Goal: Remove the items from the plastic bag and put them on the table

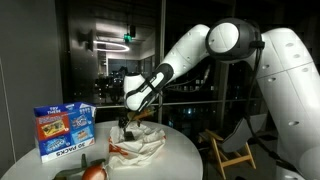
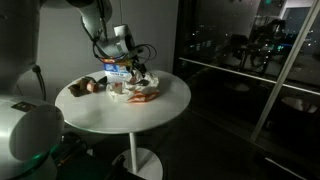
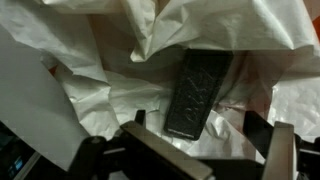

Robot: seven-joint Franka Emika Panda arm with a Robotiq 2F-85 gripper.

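The gripper moves down into the bag's open folds next, onto the near end of the dark item (image 1: 126,134) (image 3: 189,116).
A crumpled white plastic bag (image 1: 143,146) lies on the round white table (image 1: 180,152); it also shows in an exterior view (image 2: 141,93) and fills the wrist view (image 3: 110,70). Inside its open folds lies a dark, flat rectangular item (image 3: 198,90). My gripper (image 1: 128,122) hangs just above the bag, fingers pointing down, also seen in an exterior view (image 2: 140,72). In the wrist view the gripper (image 3: 197,128) is open, its two fingers apart on either side of the near end of the dark item, holding nothing.
A blue printed box (image 1: 63,130) stands on the table beside the bag. A round orange-brown object (image 1: 92,172) lies near the table's edge, and small items (image 2: 86,87) sit by the bag. A glass railing (image 2: 240,80) stands behind the table (image 2: 120,112).
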